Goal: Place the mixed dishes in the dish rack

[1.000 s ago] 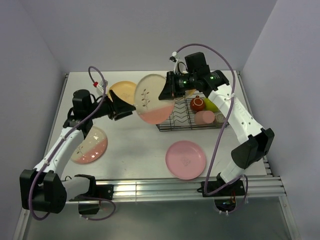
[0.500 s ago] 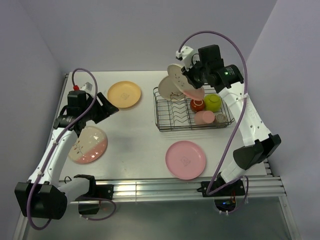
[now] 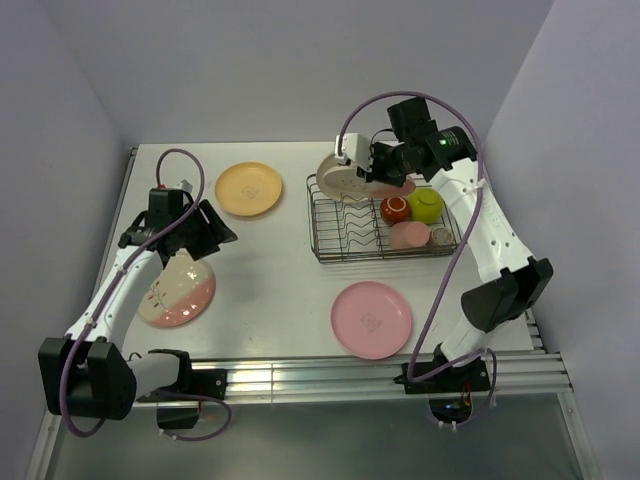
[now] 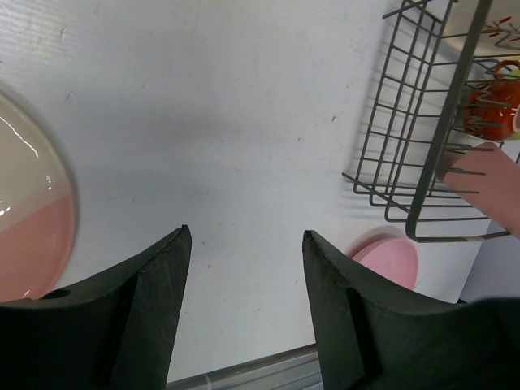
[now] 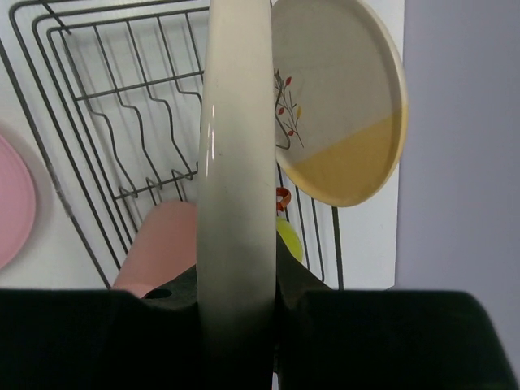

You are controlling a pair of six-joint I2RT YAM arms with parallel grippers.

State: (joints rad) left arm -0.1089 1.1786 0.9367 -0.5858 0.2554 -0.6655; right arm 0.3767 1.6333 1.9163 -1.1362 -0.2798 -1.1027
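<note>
Next, my right gripper will go down to the left in the top view to release the cream-and-pink plate, since the rack's back slots lie below the gripper on that side.
My right gripper (image 3: 378,170) (image 5: 236,280) is shut on the rim of a cream-and-pink plate (image 5: 236,162), held on edge over the back left of the dish rack (image 3: 330,258) (image 5: 138,86). A cream-and-yellow sprig plate (image 5: 337,106) stands just behind it. In the rack lie a dark red mug (image 3: 394,209), a lime bowl (image 3: 426,205), a salmon tumbler (image 3: 408,235) and a small cup (image 3: 440,236). My left gripper (image 3: 218,232) (image 4: 244,231) hangs open and empty above the table, beside another cream-and-pink plate (image 3: 178,292) (image 4: 28,236).
A yellow-orange plate (image 3: 248,188) lies at the back of the table, left of the rack. A pink plate (image 3: 371,319) (image 4: 386,256) lies in front of the rack, near the table's front rail (image 3: 300,375). Walls close in on the left, back and right.
The right arm carried the plate from left of the rack to over its back left and turned it on edge. The left gripper drew back left toward the cream-and-pink plate, its jaws narrowing slightly.
</note>
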